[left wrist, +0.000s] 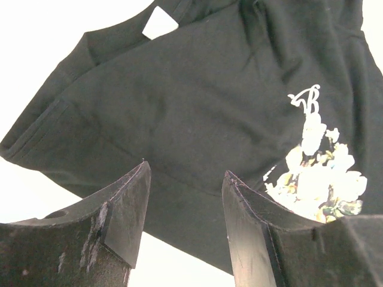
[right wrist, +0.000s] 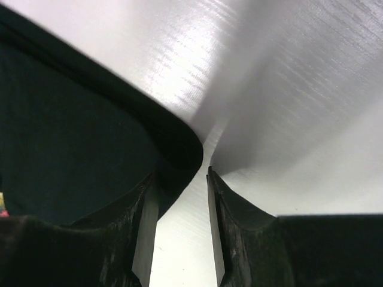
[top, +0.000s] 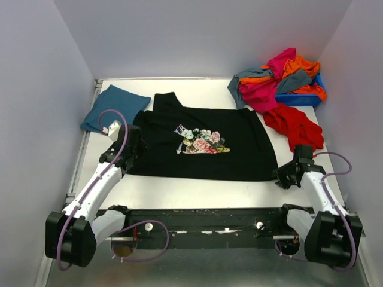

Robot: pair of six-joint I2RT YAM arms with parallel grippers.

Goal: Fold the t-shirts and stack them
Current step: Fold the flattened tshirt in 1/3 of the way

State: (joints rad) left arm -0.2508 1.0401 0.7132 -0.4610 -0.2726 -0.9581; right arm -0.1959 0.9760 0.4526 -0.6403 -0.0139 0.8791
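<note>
My left gripper should next move back and down onto the shirt's near corner (top: 130,172) (left wrist: 13,150). The corner is below my gripper, to its left in the wrist view, outside its fingers.
A black t-shirt (top: 239,149) with a pink-white floral print (top: 202,142) lies spread flat on the white table (top: 197,194). My left gripper (top: 131,146) is at its left edge, open, and in the left wrist view (left wrist: 185,170) the shirt's hem (left wrist: 179,221) runs under the gap between the jaws. My right gripper (top: 286,174) sits at the shirt's near right corner. Its jaws (right wrist: 181,173) stand partly apart, with the rounded black corner (right wrist: 176,149) reaching between the fingertips, almost to the right one. A folded teal-blue t-shirt (top: 114,107) lies at the back left.
A heap of magenta, orange and grey-blue t-shirts (top: 278,78) spills over a small blue bin (top: 299,98) at the back right. A red t-shirt (top: 293,124) hangs from it toward my right arm. Grey walls close in three sides.
</note>
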